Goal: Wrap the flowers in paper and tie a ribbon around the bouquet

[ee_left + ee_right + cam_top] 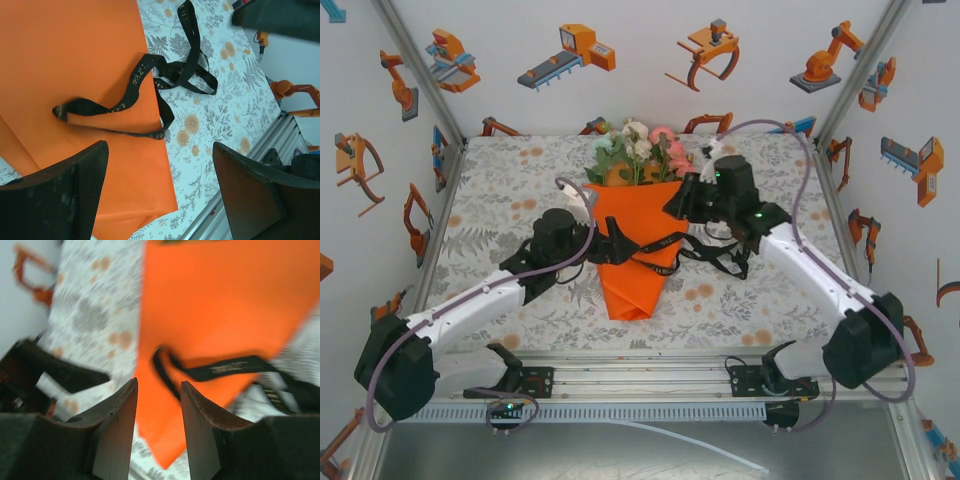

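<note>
The ribbon's outer end lies on the table to the right of the cone, so the right gripper will next move off the cone and go down to close on that end.
The bouquet is an orange paper cone (632, 245) lying with its tip toward the arms, and pink, white and green flowers (638, 150) show at its far wide end. The black ribbon (655, 248) lies loose across the cone's middle and piles up on the cloth to its right. My left gripper (607, 250) hovers open at the cone's left edge; in its wrist view the fingers (60, 195) stand wide apart over the paper (75, 50) and ribbon (170, 75), holding nothing. My right gripper (674, 206) hangs open above the cone's upper right, with paper (220, 305) and ribbon (225, 369) below its empty jaws (157, 385).
A floral tablecloth (500, 190) covers the table. The enclosure's white walls stand left, right and behind. An aluminium rail (640, 380) runs along the near edge. Bare cloth lies on both sides of the cone.
</note>
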Robot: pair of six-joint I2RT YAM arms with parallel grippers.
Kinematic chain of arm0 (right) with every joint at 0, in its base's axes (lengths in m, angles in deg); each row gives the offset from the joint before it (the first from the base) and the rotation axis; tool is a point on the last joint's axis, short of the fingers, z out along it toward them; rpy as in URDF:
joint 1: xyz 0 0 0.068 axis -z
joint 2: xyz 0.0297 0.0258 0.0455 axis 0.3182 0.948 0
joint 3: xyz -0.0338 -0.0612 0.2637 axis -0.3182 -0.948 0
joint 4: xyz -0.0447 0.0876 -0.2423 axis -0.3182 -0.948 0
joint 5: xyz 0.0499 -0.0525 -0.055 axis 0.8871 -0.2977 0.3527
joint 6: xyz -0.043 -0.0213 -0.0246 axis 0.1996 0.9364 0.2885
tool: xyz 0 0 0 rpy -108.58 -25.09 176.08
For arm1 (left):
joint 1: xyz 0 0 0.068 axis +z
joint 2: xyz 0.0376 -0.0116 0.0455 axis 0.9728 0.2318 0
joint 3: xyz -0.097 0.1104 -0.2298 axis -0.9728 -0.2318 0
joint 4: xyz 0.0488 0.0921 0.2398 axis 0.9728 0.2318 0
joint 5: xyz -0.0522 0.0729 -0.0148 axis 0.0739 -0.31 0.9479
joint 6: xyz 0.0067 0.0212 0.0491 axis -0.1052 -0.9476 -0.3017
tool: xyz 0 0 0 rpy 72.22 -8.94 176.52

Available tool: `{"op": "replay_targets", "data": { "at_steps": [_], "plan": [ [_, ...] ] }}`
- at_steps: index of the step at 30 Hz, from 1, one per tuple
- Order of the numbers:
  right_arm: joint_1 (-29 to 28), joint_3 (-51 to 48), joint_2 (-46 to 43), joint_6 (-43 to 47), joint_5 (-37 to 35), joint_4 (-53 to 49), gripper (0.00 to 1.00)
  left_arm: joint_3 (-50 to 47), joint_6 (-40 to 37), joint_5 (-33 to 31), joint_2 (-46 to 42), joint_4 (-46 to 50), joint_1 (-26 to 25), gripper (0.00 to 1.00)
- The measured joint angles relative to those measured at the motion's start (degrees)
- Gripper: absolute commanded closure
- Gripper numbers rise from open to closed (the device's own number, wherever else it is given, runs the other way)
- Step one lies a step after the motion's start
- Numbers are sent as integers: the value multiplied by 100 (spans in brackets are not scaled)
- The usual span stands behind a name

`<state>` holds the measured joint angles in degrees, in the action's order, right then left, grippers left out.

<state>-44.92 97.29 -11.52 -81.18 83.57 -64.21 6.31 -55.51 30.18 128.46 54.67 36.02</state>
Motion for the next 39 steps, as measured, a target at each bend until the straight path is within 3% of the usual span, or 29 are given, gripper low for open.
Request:
{"op": "replay_targets", "data": {
  "at_steps": [5,8,11,21,24,26,28,35,39],
  "plan": [
    [1569,-468,-341,87,-1104,-262,58,52,170,282,448,-229,-35,23],
    [2247,-660,225,11,-1373,-472,57,107,247,391,662,-291,-72,23],
    [2544,-839,855,-111,-1373,-649,59,114,269,470,695,-308,-76,23],
    [2614,-992,2037,-164,-1075,-514,59,160,289,496,695,-332,-103,22],
    [2614,-1021,2039,-157,-938,-345,71,181,289,496,713,-323,-103,22],
    [2614,-1060,2033,-146,-855,-326,90,199,293,492,726,-321,-103,22],
    [2614,-1102,2017,-186,-785,-326,100,201,304,492,728,-321,-103,22],
    [2494,-1060,920,-188,-804,-643,100,221,304,466,730,-295,-103,22],
    [2098,-299,111,-87,-914,-1027,100,249,302,452,730,-271,-103,22]
  ]
}}
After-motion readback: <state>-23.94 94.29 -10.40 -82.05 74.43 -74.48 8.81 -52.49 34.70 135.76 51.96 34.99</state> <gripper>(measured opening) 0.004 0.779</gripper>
